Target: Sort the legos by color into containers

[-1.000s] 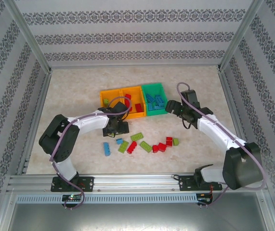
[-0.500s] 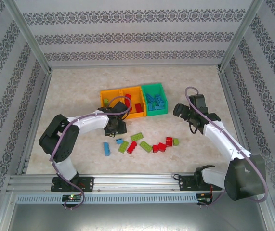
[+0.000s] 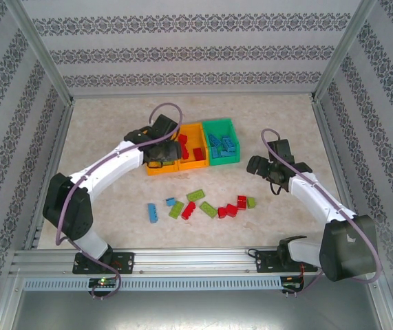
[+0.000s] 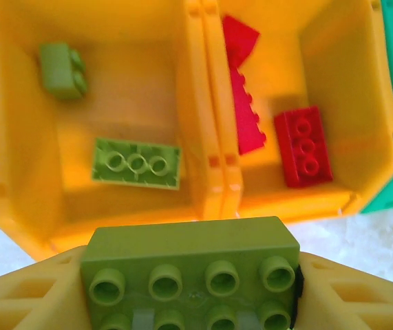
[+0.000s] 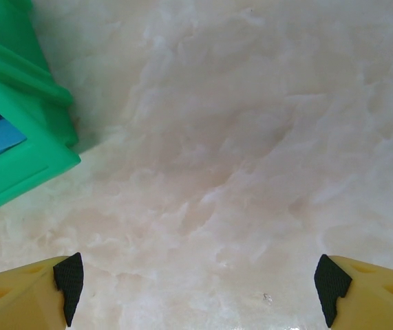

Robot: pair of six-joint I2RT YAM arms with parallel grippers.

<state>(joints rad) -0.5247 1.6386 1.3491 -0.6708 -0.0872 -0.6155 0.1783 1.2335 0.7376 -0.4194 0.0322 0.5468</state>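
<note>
I should move my left gripper down and outward over the orange container that holds lime legos and let go of the lego among its color.
My left gripper (image 3: 162, 151) hovers over the left orange container (image 3: 152, 170), shut on a lime green lego (image 4: 189, 268) that spans its yellow fingers (image 4: 24, 302). Below it, the left orange container (image 4: 17, 137) holds two lime legos (image 4: 136, 163). The middle orange container (image 4: 347, 89) holds red legos (image 4: 306, 146). Blue legos (image 3: 222, 144) lie in the green container (image 3: 224, 161). My right gripper (image 3: 259, 165) stands open and empty above bare table, just right of the green container (image 5: 24, 165). Several loose legos, red (image 3: 227, 210), lime (image 3: 195, 195) and blue (image 3: 153, 212), lie in front of the containers.
The table is pale marble-patterned with metal frame posts and patterned walls around it. Bare table lies under my right gripper (image 5: 199, 285). The loose legos form a row between the two arms' bases.
My left gripper closed on a lime lego at the table, then rose and swung back over the left orange container. My right gripper drew away from the green container, nearer and to the right.
</note>
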